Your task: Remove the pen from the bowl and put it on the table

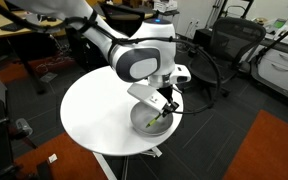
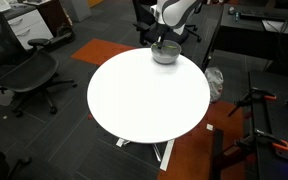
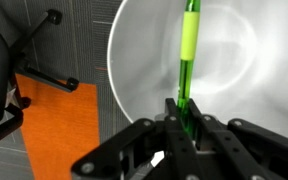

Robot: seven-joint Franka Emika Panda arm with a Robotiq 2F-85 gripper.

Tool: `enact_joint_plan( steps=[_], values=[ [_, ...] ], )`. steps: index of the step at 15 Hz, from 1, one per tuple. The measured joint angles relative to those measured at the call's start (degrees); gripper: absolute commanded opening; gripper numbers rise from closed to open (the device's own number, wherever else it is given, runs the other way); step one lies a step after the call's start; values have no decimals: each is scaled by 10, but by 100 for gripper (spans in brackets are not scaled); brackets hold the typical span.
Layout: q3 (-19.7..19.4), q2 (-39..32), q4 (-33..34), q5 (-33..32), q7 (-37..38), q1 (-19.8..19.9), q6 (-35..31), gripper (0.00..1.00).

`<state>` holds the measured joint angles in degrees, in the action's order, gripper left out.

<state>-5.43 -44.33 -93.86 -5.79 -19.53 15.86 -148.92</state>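
Note:
The pen goes up over the bowl's rim in my gripper next, then back, down and free, since bare white tabletop lies back past the bowl's rim.
The bright green pen runs up the wrist view, its lower end pinched between my gripper's two black fingers. The grey bowl fills the view behind it. In an exterior view the gripper reaches down into the bowl near the edge of the round white table, with a bit of green showing inside. In an exterior view the bowl sits at the table's far edge under the gripper.
Black office chairs stand around the table. An orange carpet patch lies on the dark floor beside it. A wooden desk is at the back.

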Motion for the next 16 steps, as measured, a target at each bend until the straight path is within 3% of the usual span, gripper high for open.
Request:
enact_joint_plan(
  steps=[8, 16],
  values=[
    [12, 184, -130, 0, -1, -13, 0, 3],
    [16, 371, -360, -7, 91, -99, -15, 3]
  ],
)
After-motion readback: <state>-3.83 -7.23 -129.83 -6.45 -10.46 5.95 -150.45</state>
